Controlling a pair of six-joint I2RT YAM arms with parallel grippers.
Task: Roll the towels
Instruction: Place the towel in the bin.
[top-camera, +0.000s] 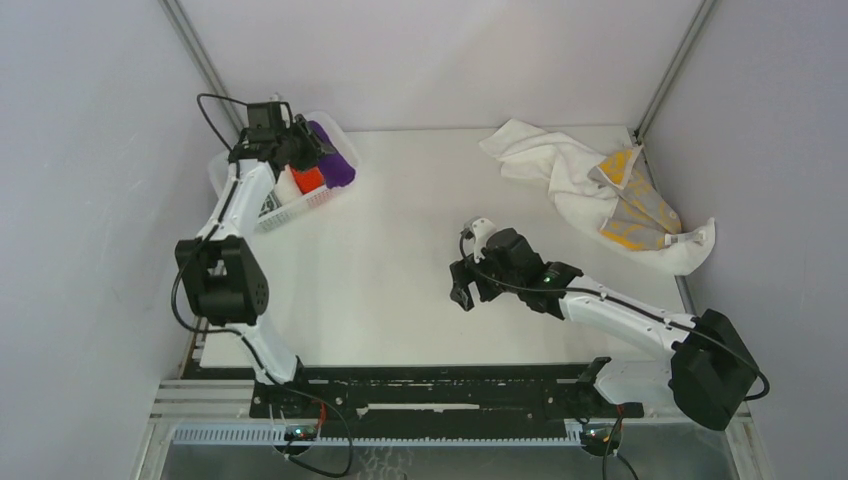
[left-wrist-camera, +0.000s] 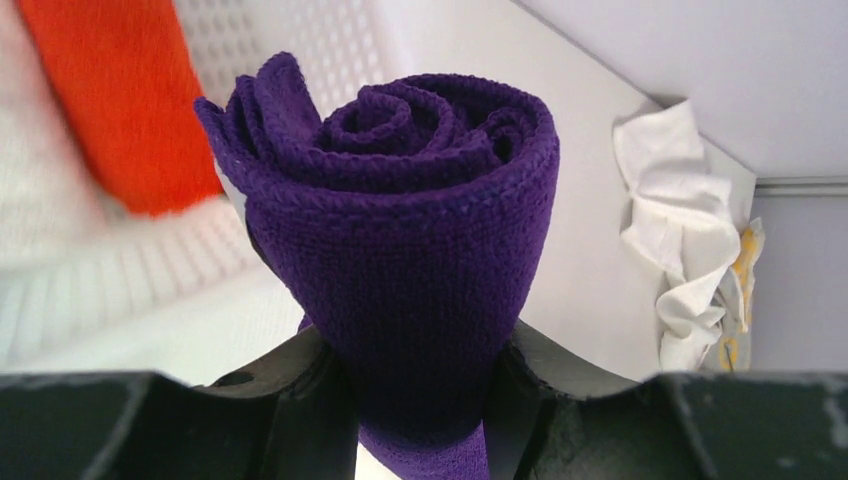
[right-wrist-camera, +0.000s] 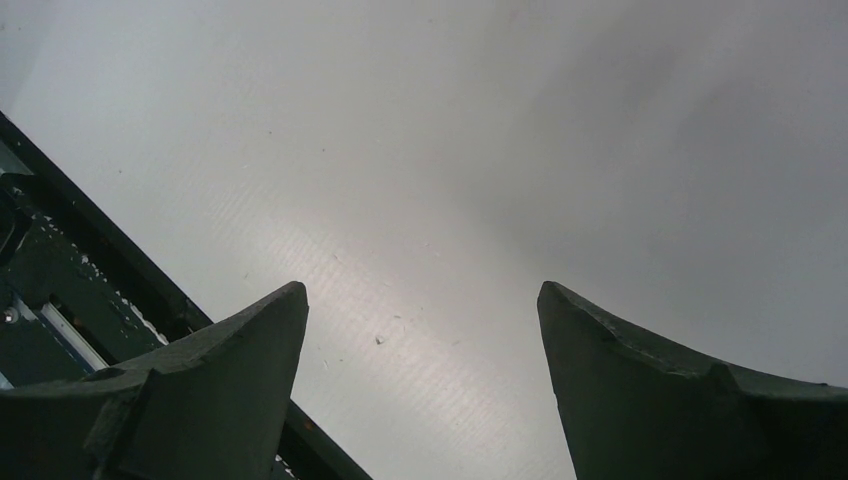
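Note:
Next, my left gripper moves down into the basket and releases the purple towel beside the orange-red towel, as the free space there lies below my gripper.
My left gripper is shut on a rolled purple towel, held over the white mesh basket at the far left; the towel also shows in the top view. A rolled orange-red towel lies in the basket beside it and shows in the left wrist view. An unrolled white towel and a yellow-and-grey patterned towel lie crumpled at the far right. My right gripper is open and empty over the middle of the table; its fingers are wide apart.
The basket also holds a white roll and a dark-patterned towel. The towel pile shows in the left wrist view. Grey walls enclose the table on three sides. A black rail runs along the near edge.

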